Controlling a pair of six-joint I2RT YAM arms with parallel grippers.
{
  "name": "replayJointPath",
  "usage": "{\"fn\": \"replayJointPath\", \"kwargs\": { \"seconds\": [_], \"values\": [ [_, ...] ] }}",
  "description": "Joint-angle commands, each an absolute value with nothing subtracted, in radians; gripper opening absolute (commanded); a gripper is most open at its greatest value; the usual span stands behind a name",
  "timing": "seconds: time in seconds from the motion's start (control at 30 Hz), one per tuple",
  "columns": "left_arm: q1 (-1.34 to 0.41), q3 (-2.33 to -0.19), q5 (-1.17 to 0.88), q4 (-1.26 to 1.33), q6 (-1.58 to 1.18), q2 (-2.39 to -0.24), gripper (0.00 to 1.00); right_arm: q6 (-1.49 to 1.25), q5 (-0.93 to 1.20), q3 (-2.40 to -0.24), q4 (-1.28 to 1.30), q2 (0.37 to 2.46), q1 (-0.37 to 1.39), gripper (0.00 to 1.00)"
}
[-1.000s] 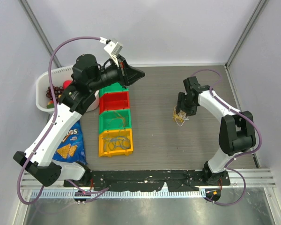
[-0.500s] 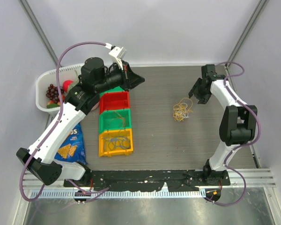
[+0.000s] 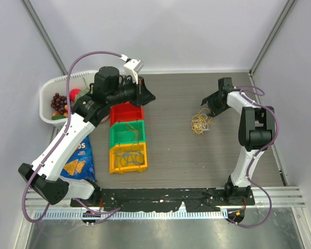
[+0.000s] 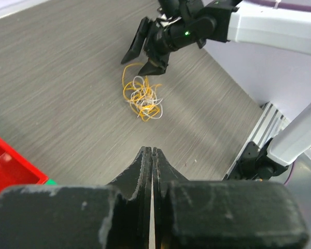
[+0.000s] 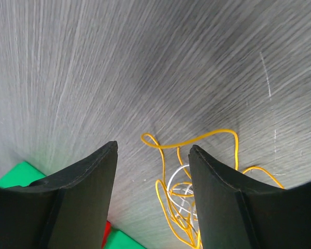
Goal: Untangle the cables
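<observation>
The yellow cable's end [image 5: 156, 144] is beyond the tangle's far edge, so I will lower my right gripper to it next.
A small tangle of yellow, orange and white cables [image 3: 200, 123] lies on the grey table; it also shows in the left wrist view [image 4: 142, 98] and the right wrist view [image 5: 197, 202]. My right gripper [image 3: 210, 106] hovers just behind and right of it, open, with nothing between its fingers [image 5: 153, 148]; yellow and white strands of the tangle on the table show through the gap. More cables lie in the green bin [image 3: 114, 136] and the yellow bin [image 3: 112, 160]. My left gripper [image 3: 151, 96] is shut and empty [image 4: 152, 150], above the table beside the red bin.
A green bin [image 3: 113, 113] heads the row of bins left of centre. A white basket [image 3: 45, 98] of fruit stands at the far left, with a blue chips bag [image 3: 78, 158] in front of it. Side walls enclose the table.
My right gripper has come down, moved back and to the right, and opened wider; the tangle stays on the table. My left gripper has drawn back slightly toward the bins.
</observation>
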State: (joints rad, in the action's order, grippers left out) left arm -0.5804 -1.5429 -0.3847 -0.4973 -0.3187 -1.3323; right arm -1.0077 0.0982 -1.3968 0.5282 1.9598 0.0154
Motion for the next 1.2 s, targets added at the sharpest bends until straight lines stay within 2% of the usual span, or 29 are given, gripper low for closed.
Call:
{"fn": "replayJointPath", "kwargs": {
  "seconds": [0.0, 0.1, 0.17, 0.23, 0.27, 0.33, 0.4, 0.47, 0.67, 0.87, 1.03, 1.17],
  "values": [
    [-0.581, -1.611, -0.339, -0.642, -0.264, -1.354, 0.08, -1.147, 0.049, -1.374, 0.449, 1.942, -0.017, 0.63],
    [-0.581, -1.643, -0.325, -0.713, -0.244, -1.377, 0.14, -1.169, 0.029, -1.379, 0.449, 1.959, -0.018, 0.63],
    [-0.583, -1.655, -0.321, -0.739, -0.233, -1.381, 0.16, -1.17, 0.003, -1.388, 0.451, 1.968, -0.017, 0.56],
    [-0.581, -1.655, -0.308, -0.752, -0.227, -1.375, 0.17, -1.17, -0.066, -1.396, 0.446, 1.976, -0.018, 0.46],
    [-0.581, -1.649, -0.301, -0.752, -0.224, -1.368, 0.18, -1.167, -0.072, -1.405, 0.442, 1.983, -0.018, 0.35],
    [-0.583, -1.634, -0.282, -0.747, -0.219, -1.353, 0.19, -1.144, -0.066, -1.423, 0.434, 2.009, -0.017, 0.22],
    [-0.581, -1.62, -0.267, -0.738, -0.216, -1.341, 0.2, -1.132, -0.051, -1.445, 0.439, 2.039, -0.017, 0.15],
    [-0.581, -1.615, -0.261, -0.732, -0.212, -1.338, 0.21, -1.118, -0.023, -1.451, 0.427, 2.049, -0.017, 0.01],
    [-0.583, -1.643, -0.268, -0.701, -0.207, -1.362, 0.21, -0.952, 0.076, -1.509, 0.376, 1.918, -0.015, 0.01],
    [-0.581, -1.648, -0.227, -0.69, -0.209, -1.381, 0.21, -0.838, 0.184, -1.532, 0.338, 1.547, -0.006, 0.01],
    [-0.583, -1.612, -0.198, -0.681, -0.232, -1.381, 0.37, -0.796, 0.371, -1.572, 0.186, 1.346, 0.0, 0.01],
    [-0.58, -1.612, -0.216, -0.664, -0.271, -1.402, 0.5, -0.631, 0.358, -1.715, 0.224, 1.284, 0.095, 0.01]
  ]
}}
